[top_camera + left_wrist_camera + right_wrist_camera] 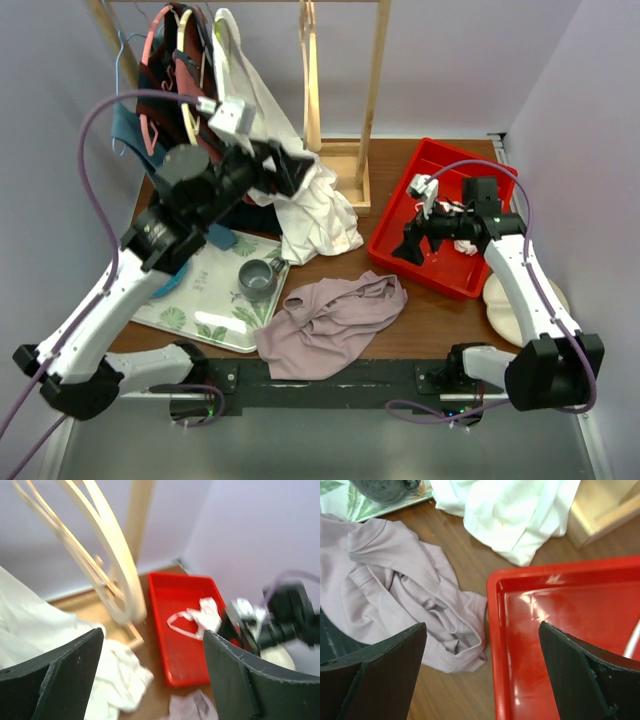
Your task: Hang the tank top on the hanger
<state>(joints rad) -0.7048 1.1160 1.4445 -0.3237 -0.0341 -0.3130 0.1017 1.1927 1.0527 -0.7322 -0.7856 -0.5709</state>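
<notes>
Next, the left gripper moves outward onto the near end of the pale wooden hanger and closes there, because that end juts toward my open fingers.
The mauve-pink tank top (330,320) lies crumpled on the table near the front edge, between the leaf-patterned tray and the red bin. It also shows in the right wrist view (405,580) and as a corner in the left wrist view (192,707). The pale wooden hanger (312,80) hangs from the wooden rack at the back; the left wrist view (115,555) shows it close. My left gripper (297,170) is raised by the white shirt, open and empty (152,680). My right gripper (410,245) hovers over the red bin's left rim, open and empty (482,675).
A red bin (450,215) at right holds a small white-and-pink garment (200,617). A large white shirt (310,200) drapes from the rack. A grey cup (257,278) stands on a leaf-patterned tray (190,310). Several clothes and thin hangers hang at back left (170,60).
</notes>
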